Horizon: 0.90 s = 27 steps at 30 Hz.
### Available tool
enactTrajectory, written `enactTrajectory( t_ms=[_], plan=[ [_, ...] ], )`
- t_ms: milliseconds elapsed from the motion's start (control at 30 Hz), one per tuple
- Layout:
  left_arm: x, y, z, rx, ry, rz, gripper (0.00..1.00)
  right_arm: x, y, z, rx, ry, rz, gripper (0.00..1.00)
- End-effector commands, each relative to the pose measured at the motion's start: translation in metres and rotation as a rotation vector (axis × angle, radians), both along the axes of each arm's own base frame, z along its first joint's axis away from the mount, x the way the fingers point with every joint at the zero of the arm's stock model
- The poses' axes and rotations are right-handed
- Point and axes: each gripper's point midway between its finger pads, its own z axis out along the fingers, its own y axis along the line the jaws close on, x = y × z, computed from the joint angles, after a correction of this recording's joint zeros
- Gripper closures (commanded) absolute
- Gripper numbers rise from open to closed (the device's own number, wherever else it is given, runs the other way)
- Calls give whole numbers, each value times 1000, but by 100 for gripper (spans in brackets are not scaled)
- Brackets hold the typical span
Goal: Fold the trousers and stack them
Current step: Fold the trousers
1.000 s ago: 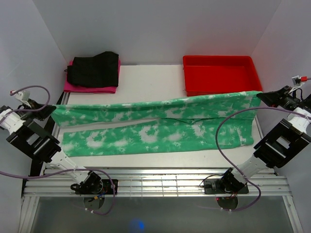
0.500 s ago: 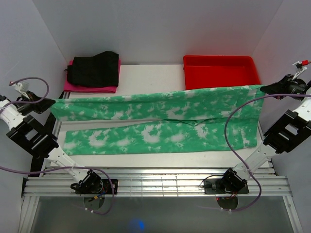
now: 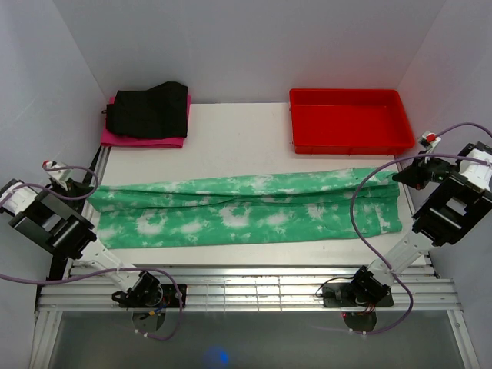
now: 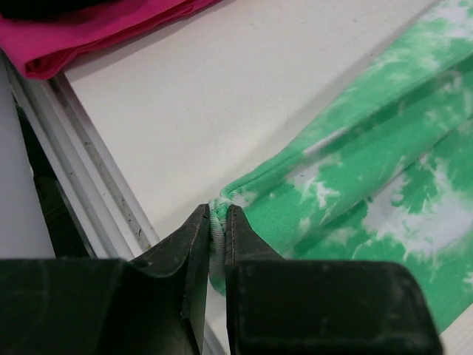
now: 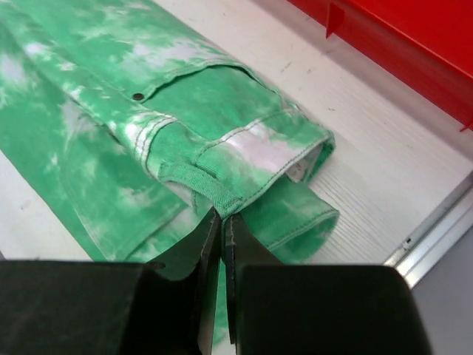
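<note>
My left gripper draws back along the metal bar next and releases the cuff end of the trousers over their near leg (image 3: 106,234).
The green tie-dye trousers (image 3: 246,209) lie stretched across the white table, one leg folded over the other, waistband at the right. My left gripper (image 3: 83,187) is shut on the cuff end of the trousers (image 4: 222,214) at the table's left edge. At the right end, my right gripper (image 3: 400,176) is shut on the waistband of the trousers (image 5: 222,194), pinching a thin edge just below a belt loop. Both ends sit low, close to the table.
A red tray (image 3: 350,119) stands at the back right, just beyond the waistband. A folded black garment (image 3: 147,109) lies on a pink one (image 3: 142,140) at the back left. The table's metal rail (image 4: 89,185) runs beside my left gripper.
Both grippers have come down and toward the front with the upper leg, which was lifted and taut. It is now held along the back edge of the lower leg.
</note>
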Motion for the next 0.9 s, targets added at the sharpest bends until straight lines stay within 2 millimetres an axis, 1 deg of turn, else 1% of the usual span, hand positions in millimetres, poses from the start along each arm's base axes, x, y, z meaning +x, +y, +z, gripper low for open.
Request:
enactTrajectory(
  t_ms=[0, 33, 100, 133, 200, 233, 267, 300, 333, 367, 400, 433, 467, 533, 600, 633, 667, 700, 733, 767, 833, 867],
  plan=[
    [-18, 34, 23, 178, -134, 33, 100, -24, -55, 3, -152, -77, -68, 92],
    [-22, 32, 23, 161, -128, 37, 100, -25, -57, 4, -161, -78, -73, 92],
    [-26, 36, 27, 168, -147, 46, 100, -28, -59, 9, -178, -92, -77, 92],
    [-29, 33, 29, 157, -143, 44, 100, -30, -59, 9, -190, -87, -73, 92],
    [-39, 34, 27, 170, -137, 45, 100, -36, -57, 9, -229, -98, -53, 92],
    [-41, 35, 26, 189, -145, 41, 100, -43, -54, 2, -233, -79, -44, 92],
    [-48, 40, 27, 207, -150, 59, 100, -46, -52, 0, -238, -77, -39, 92],
    [-52, 39, 23, 200, -148, 68, 100, -52, -54, 1, -256, -85, -39, 92],
    [-57, 40, 19, 216, -142, 64, 100, -59, -49, -8, -248, -68, -32, 92],
    [-63, 42, 16, 230, -135, 72, 100, -64, -49, -10, -256, -64, -28, 92],
    [-70, 37, 8, 224, -122, 73, 100, -70, -51, -12, -266, -60, -35, 92],
    [-74, 37, 4, 251, -126, 62, 100, -76, -50, -17, -261, -46, -36, 92],
    [-80, 39, 4, 261, -127, 79, 100, -82, -56, -18, -261, -44, -63, 92],
    [-90, 39, -2, 251, -116, 100, 100, -90, -61, -21, -279, -41, -66, 92],
    [-97, 35, -8, 265, -95, 90, 100, -108, -56, -37, -307, 5, -28, 92],
    [-101, 30, -16, 252, -76, 84, 100, -113, -54, -42, -325, 3, 1, 92],
    [-107, 27, -22, 253, -41, 73, 98, -120, -46, -50, -305, 27, 9, 92],
    [-111, 25, -28, 237, -18, 71, 94, -122, -44, -53, -303, 37, 18, 90],
    [-115, 21, -33, 217, 10, 71, 88, -126, -42, -57, -300, 54, 27, 76],
    [-124, 20, -41, 219, 54, 63, 74, -129, -40, -60, -303, 60, 38, 68],
    [-134, 15, -45, 238, 67, 58, 68, -142, -33, -71, -305, 101, 70, 52],
    [-142, 15, -48, 236, 71, 77, 65, -146, -31, -73, -313, 107, 84, 47]
  ],
)
